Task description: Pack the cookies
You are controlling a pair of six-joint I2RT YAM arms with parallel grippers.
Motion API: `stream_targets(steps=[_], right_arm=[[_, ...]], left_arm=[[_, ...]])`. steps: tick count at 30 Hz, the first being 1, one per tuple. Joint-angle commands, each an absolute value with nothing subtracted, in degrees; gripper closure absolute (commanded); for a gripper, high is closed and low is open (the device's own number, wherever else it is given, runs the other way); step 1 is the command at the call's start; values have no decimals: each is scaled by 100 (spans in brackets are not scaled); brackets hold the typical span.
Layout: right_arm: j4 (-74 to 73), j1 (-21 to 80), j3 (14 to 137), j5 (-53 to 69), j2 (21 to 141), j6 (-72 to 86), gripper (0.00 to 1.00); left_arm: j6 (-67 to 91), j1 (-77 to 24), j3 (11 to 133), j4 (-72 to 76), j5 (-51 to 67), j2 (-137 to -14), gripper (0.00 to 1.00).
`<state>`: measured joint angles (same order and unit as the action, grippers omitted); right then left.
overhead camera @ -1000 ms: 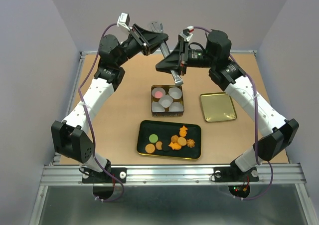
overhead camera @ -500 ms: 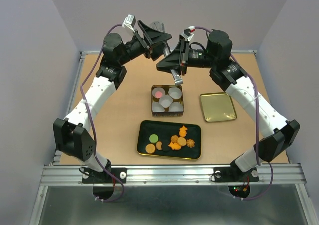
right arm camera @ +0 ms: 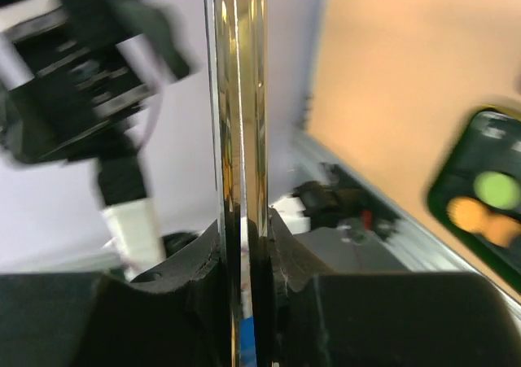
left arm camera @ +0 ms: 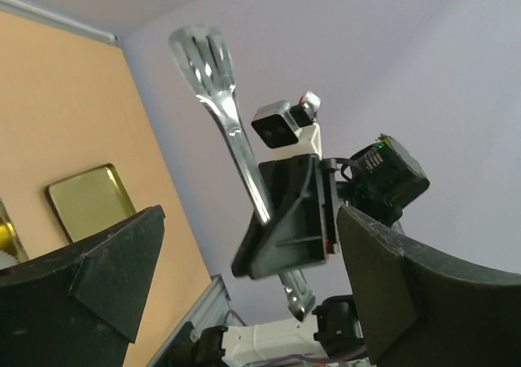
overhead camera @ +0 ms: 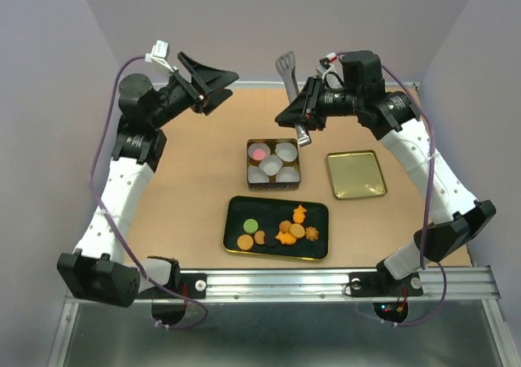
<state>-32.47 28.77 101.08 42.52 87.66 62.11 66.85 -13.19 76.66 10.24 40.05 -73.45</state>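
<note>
The robot's right gripper will next move back and down toward the orange cookies on the black tray, carrying the tongs, and then open to let the tongs spread.
The cookies (overhead camera: 281, 230) lie on a black tray (overhead camera: 236, 212) at the near middle: green, orange, dark and star shapes. One pink cookie (overhead camera: 258, 150) sits in a paper cup inside the square tin (overhead camera: 273, 182). My right gripper (overhead camera: 298, 111) is shut on the handle of slotted metal tongs (overhead camera: 286, 64), which it holds in the air above the tin's far side. In the right wrist view the tongs (right arm camera: 240, 98) run straight up between the fingers of that gripper (right arm camera: 244, 245). My left gripper (overhead camera: 218, 89) hangs open and empty at the far left, apart from the tongs (left arm camera: 232, 131).
A gold tin lid (overhead camera: 356, 174) lies right of the tin. Several white paper cups fill the tin. The table has a raised rim along the back and sides (overhead camera: 130, 115). A grey wall stands behind.
My left gripper has opened, let go of the tongs and swung away to the left. The right gripper kept the tongs, which now point up toward the back wall.
</note>
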Motion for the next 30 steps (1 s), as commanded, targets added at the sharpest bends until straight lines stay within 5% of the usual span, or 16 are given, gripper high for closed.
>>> stream_targets(steps=[1,7,17,30], right_arm=[[-6570,2830,11064,2595,8841,4100,94],[-7655,2935,9909,1881,8264,3638,99],[-7331,4973,8553,1354,7673,5649,87],[-6205,5651,7102,958,7022,7383,48]], left_arm=[[6048,-994,7427,660,4131,-6584,1],[4844,-940,7278,-1069,3562,-5951,1],[4000,-949,6759,-2328,3208,-5133,1],[3665,-1160,6688,-2961,3507,-4623,1]])
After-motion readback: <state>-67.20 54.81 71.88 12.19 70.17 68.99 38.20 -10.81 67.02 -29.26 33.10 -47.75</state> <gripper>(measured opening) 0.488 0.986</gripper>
